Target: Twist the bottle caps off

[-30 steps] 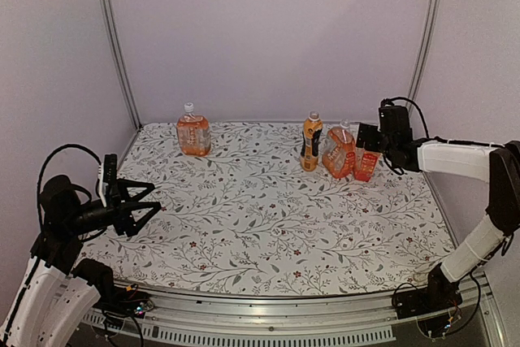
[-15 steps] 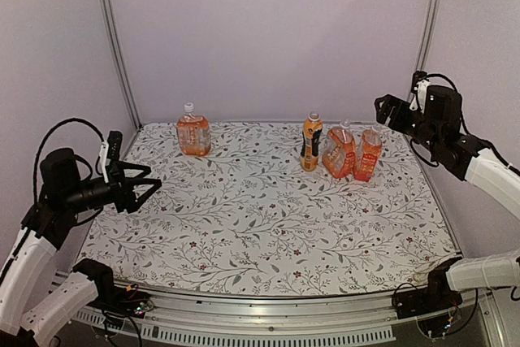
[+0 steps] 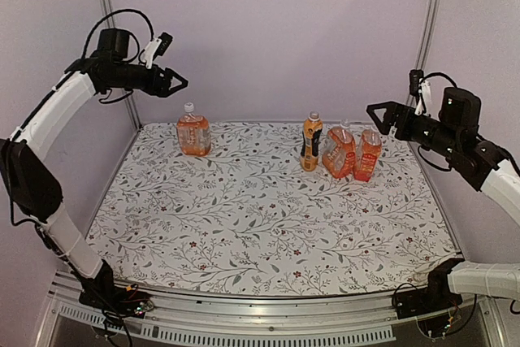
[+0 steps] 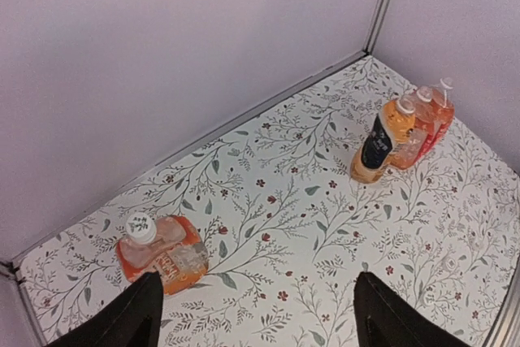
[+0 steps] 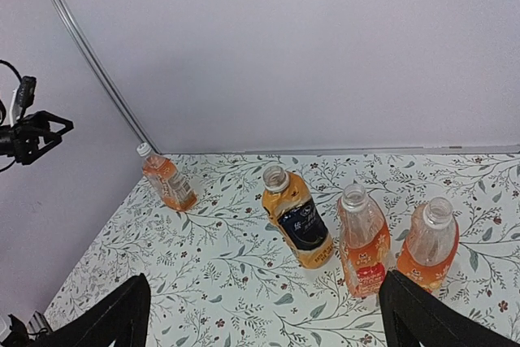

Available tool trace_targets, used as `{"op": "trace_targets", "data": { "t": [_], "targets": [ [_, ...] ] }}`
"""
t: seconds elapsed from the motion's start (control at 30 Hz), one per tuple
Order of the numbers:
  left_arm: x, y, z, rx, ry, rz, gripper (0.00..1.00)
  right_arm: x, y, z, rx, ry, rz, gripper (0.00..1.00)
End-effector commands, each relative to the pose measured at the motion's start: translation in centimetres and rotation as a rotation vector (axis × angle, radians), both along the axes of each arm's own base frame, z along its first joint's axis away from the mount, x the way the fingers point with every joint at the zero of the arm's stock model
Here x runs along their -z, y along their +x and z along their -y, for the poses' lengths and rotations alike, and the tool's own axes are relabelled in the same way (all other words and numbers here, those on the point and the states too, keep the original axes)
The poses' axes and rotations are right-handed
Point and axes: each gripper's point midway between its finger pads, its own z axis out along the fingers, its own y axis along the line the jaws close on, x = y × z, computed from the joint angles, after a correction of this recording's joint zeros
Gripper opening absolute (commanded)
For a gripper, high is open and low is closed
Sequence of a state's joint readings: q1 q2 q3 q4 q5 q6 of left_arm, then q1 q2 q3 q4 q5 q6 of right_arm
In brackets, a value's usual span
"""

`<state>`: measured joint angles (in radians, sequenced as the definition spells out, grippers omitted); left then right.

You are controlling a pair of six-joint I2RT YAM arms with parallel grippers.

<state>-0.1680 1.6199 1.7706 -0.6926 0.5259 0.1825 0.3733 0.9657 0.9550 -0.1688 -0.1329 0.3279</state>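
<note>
My open left gripper moves outward and down onto its white cap (image 3: pixel 188 107) (image 4: pixel 140 227) next and closes there, since the lone red-labelled bottle stands clear of the others.
Four orange-drink bottles stand at the back of the table. One red-labelled bottle (image 3: pixel 193 134) with a white cap (image 4: pixel 140 227) stands alone at the back left. The dark-labelled bottle (image 3: pixel 310 142) and two red-labelled bottles (image 3: pixel 340 152) (image 3: pixel 368 154) cluster at the back right. Their tops look white in the left wrist view (image 4: pixel 405 105), but pale grey in the right wrist view (image 5: pixel 275 177), so caps or bare necks I cannot tell. My left gripper (image 3: pixel 172 82) is open and empty, high above the lone bottle. My right gripper (image 3: pixel 379 116) is open and empty, just right of the cluster.
The floral tablecloth (image 3: pixel 260 217) covers the table. Metal frame posts (image 3: pixel 114 38) stand at the back corners, with purple walls behind and on both sides. My left gripper also shows far left in the right wrist view (image 5: pixel 36 136).
My left arm has swung from low at the table's left edge up to high at the back left. My right gripper has backed off the right bottles, risen a good deal and stayed open.
</note>
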Motion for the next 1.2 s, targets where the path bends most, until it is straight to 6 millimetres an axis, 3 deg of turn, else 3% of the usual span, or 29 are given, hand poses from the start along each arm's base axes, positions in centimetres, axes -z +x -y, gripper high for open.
{"op": "trace_targets", "data": {
  "t": [0.0, 0.13, 0.3, 0.47, 0.63, 0.8, 0.93, 1.0, 1.13, 1.17],
  "targets": [
    [1.5, 6.7, -1.7, -0.196, 0.015, -0.013, 0.81, 0.8, -1.3, -0.2, -0.031, -0.045, -0.044, 0.99],
    [4.2, 11.7, -1.4, -0.242, 0.078, 0.034, 0.81, 2.2, -2.0, 0.1, -0.014, -0.066, -0.107, 0.99],
    [7.9, 15.4, -0.5, -0.235, 0.079, 0.040, 0.82, 3.8, -3.0, 0.7, 0.034, -0.094, -0.177, 0.99],
    [11.9, 17.0, -0.3, -0.264, 0.062, -0.024, 0.81, 4.2, -3.5, 1.6, 0.098, -0.094, -0.207, 0.99],
    [13.4, 16.7, -0.4, -0.269, 0.080, -0.010, 0.75, 4.6, -3.9, 1.8, 0.111, -0.091, -0.236, 0.99],
    [15.9, 16.3, -0.6, -0.272, 0.110, -0.034, 0.59, 4.5, -3.9, 1.6, 0.111, -0.077, -0.243, 0.99],
    [16.4, 16.1, -0.6, -0.274, 0.106, -0.050, 0.52, 4.3, -4.0, 1.7, 0.110, -0.084, -0.246, 0.99],
    [16.3, 16.0, -0.7, -0.275, 0.104, -0.045, 0.40, 4.3, -4.1, 1.7, 0.110, -0.088, -0.248, 0.99],
    [16.3, 15.3, -0.7, -0.270, 0.111, -0.065, 0.03, 4.3, -4.2, 1.7, 0.109, -0.086, -0.249, 0.99],
    [16.4, 14.9, -0.8, -0.269, 0.113, -0.079, 0.00, 4.2, -4.2, 1.7, 0.108, -0.084, -0.247, 0.99]
  ]
}}
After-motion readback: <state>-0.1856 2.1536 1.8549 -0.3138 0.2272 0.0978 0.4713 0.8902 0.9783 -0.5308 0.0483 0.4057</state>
